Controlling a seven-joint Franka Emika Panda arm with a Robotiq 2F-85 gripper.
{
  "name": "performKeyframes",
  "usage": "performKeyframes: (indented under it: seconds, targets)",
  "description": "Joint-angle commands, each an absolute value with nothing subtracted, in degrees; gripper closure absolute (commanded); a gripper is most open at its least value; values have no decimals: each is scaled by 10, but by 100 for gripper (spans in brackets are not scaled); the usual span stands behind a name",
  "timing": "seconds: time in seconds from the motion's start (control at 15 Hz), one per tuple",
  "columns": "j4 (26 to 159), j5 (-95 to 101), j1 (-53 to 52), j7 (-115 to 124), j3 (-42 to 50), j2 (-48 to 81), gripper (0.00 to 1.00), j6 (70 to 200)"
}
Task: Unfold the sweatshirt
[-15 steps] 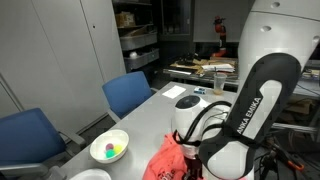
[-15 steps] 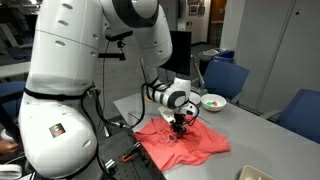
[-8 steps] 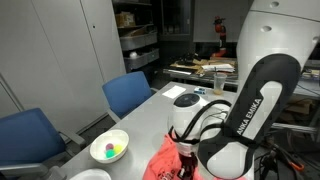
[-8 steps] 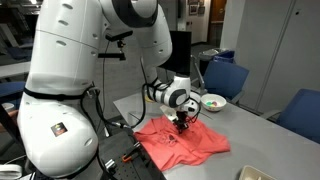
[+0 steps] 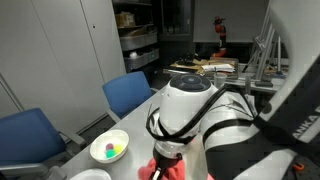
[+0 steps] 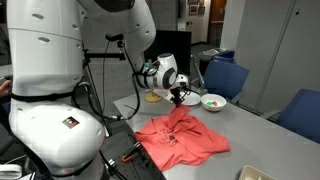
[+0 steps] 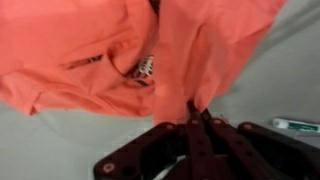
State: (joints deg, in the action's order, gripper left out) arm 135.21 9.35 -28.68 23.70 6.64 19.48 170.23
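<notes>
Bare tabletop by the wooden disc (image 6: 148, 106) lies to my gripper's right in the wrist view. My gripper rises that way next to straighten the bunched sleeve and release.
The coral sweatshirt (image 6: 190, 142) lies crumpled on the grey table (image 6: 255, 135). One part of it is drawn up into a peak under my gripper (image 6: 178, 98). In the wrist view the gripper (image 7: 196, 110) comes in from the bottom. Its dark fingers are pressed together on a hanging fold of the sweatshirt (image 7: 200, 50). A small dark-and-white print (image 7: 145, 68) shows on the cloth below. In an exterior view my arm hides most of the sweatshirt (image 5: 148, 170), so only a coral edge shows at the bottom.
A white bowl (image 6: 213, 101) with small coloured things in it stands on the table just past the garment, also seen as the bowl (image 5: 110, 148). Blue chairs (image 5: 130, 95) stand along the table's side. A small white object (image 7: 297, 124) lies on the table at the wrist view's right edge.
The gripper has closed on the sweatshirt's cloth and risen well above the table, pulling a fold up into a peak. The arm now fills more of one exterior view.
</notes>
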Motion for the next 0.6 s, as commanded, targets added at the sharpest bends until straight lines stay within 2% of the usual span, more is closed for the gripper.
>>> performKeyframes:
  seconds: [0.0,0.53]
  targets:
    - [1357,95,-309,228,28,147,99,1733]
    - [1315,9,-274,161,-162,150,99,1779]
